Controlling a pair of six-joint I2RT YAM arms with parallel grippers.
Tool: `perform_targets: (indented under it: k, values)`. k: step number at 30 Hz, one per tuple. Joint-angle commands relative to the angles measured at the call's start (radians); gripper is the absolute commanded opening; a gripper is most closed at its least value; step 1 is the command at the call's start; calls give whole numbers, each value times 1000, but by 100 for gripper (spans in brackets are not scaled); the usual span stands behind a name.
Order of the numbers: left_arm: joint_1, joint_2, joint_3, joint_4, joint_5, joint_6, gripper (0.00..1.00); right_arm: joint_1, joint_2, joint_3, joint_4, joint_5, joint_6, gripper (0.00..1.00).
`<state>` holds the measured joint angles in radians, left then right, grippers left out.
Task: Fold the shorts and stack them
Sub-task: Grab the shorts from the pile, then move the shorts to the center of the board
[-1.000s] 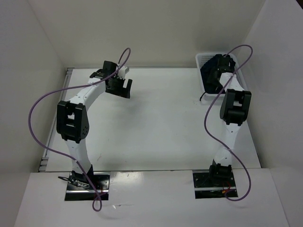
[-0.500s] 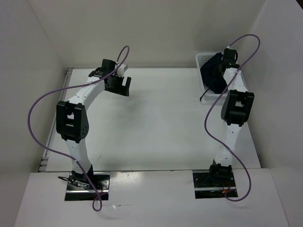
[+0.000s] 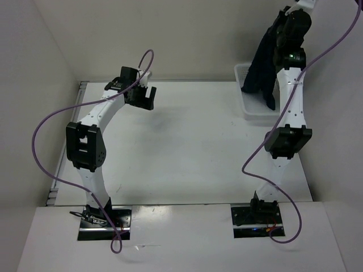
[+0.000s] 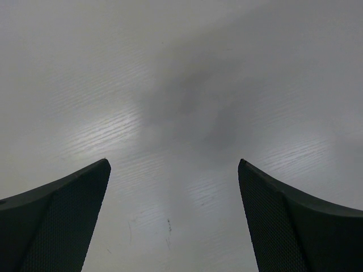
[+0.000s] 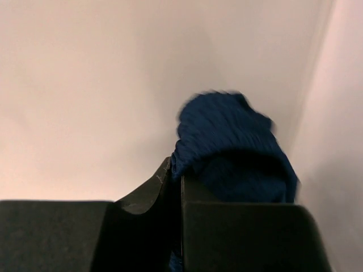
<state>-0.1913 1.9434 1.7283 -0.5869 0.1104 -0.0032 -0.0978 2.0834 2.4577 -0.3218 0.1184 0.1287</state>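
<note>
I will next move my right gripper to the left in the top view, past the basket (image 3: 247, 101), and let go of the shorts over the bare middle of the tabletop, because that spot is clear.
The dark navy shorts (image 3: 262, 67) hang in the air at the back right, above the white mesh basket (image 3: 247, 101), their lower end drooping over it. My right gripper (image 3: 283, 25) is raised high and shut on the shorts' top edge. In the right wrist view the navy cloth (image 5: 232, 144) bulges out beyond the closed gripper (image 5: 177, 175), with the pale wall behind. My left gripper (image 3: 143, 101) hovers open over the back left of the table. The left wrist view shows its fingers (image 4: 57, 215) wide apart over bare tabletop, holding nothing.
White walls close in the table on the left, back and right. The basket stands in the back right corner against the wall. Purple cables loop off both arms. The arm bases (image 3: 105, 218) sit at the near edge.
My right gripper shut on the shorts in the basket and lifted them high, stretching the arm upward. The left arm shifted only slightly.
</note>
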Motion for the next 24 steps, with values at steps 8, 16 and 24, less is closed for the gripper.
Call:
perform_targets:
  k: [8, 16, 24]
  values:
    - [3, -187, -9, 35, -86, 3, 100, 291, -5, 536, 162, -46, -92, 0]
    - [102, -280, -70, 65, -172, 3, 100, 513, 99, 675, 133, -102, -46, 0]
    - [243, -333, -136, 65, -155, 3, 100, 517, 266, 675, -218, -138, 112, 42]
